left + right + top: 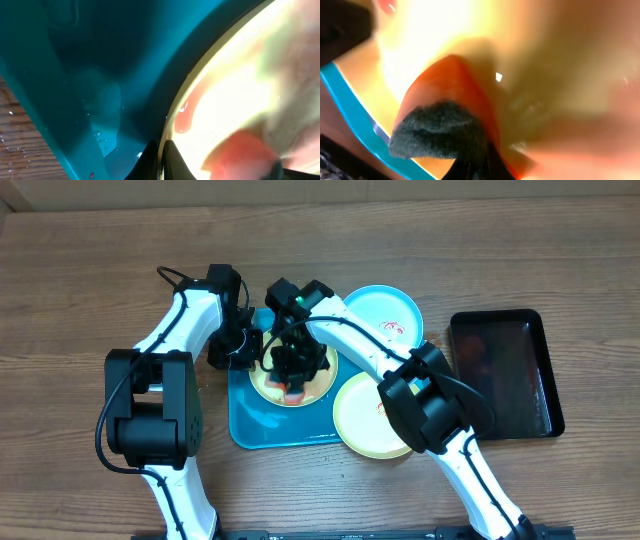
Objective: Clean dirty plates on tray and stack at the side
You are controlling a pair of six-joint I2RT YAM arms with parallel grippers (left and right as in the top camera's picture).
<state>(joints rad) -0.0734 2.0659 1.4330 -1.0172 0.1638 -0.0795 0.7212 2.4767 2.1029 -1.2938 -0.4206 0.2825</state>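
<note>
My left gripper lifts to the left in the overhead view next, then moves down to release the plate on the bare wood beside the tray.
A yellow-green rimmed plate (318,388) with red smears lies on the teal tray (245,425). My left gripper (243,352) is shut on this plate's left rim (170,112), one finger each side. My right gripper (293,365) is over the plate's middle, shut on an orange sponge with a dark scouring side (440,125), pressed to the plate (420,45). A second yellow-green plate (360,415) overlaps the tray's right edge. The light blue plate (385,315) lies behind it, with a small red smear.
A black rectangular tray (505,375) lies at the right on the wooden table. My right arm crosses over the teal tray's back half; my left arm is at the tray's left edge. Water drops lie on the teal tray's floor (100,135).
</note>
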